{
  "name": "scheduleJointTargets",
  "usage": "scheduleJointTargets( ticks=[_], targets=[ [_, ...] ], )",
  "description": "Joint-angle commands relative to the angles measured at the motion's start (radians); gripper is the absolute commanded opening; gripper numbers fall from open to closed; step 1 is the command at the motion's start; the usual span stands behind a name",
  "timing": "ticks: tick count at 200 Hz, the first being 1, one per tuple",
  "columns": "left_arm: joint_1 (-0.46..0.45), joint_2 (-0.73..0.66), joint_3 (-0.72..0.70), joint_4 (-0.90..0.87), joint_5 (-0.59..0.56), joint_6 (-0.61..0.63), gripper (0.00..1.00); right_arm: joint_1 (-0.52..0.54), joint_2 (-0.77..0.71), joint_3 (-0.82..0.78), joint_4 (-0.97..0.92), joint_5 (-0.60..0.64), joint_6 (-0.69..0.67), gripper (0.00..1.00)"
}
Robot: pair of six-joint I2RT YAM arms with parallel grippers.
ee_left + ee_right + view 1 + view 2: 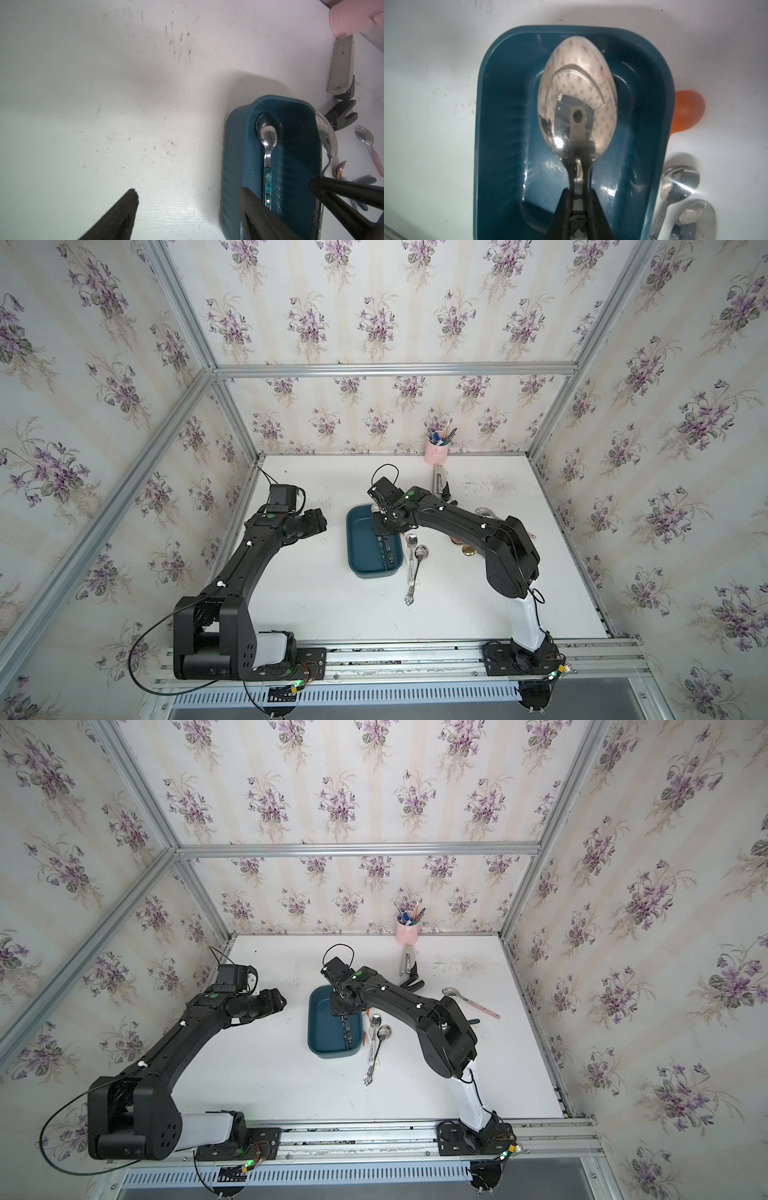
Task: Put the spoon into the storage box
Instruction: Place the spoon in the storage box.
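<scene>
The steel spoon's bowl already hangs over the inside of the box (365, 560). Next, my right gripper lowers toward the box's bottom and releases the spoon's neck.
The teal storage box (365, 560) (328, 1042) sits mid-table. My right gripper (579, 190) (383, 531) is shut on the neck of a steel spoon (577, 93). The bowl of that spoon hangs over the inside of the box (500, 124). Whether it touches the floor I cannot tell. Another spoon (267, 133) with a teal patterned handle (388, 549) lies inside the box (234, 166). My left gripper (189, 189) (320, 522) is open and empty just left of the box.
Two steel spoons (411, 541) (420, 551) lie right of the box, with an orange rounded piece (687, 112) beside its wall. A pink pen cup (436, 452) stands at the back wall, a grey tool (438, 483) before it. A pink-handled spoon (469, 1002) lies farther right.
</scene>
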Motion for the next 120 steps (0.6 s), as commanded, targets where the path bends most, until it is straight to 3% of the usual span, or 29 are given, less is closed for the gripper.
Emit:
scheduleJointTargets(
  ticks=[1,120],
  targets=[
    [0.0,-0.006,0.004,-0.011,0.004,0.006,0.79,0.001,0.014,-0.009,0.036,0.001,0.031,0.06],
    [0.0,0.014,-0.007,-0.009,0.03,0.021,0.8,0.001,0.136,-0.004,0.049,0.007,0.063,0.06]
  ],
)
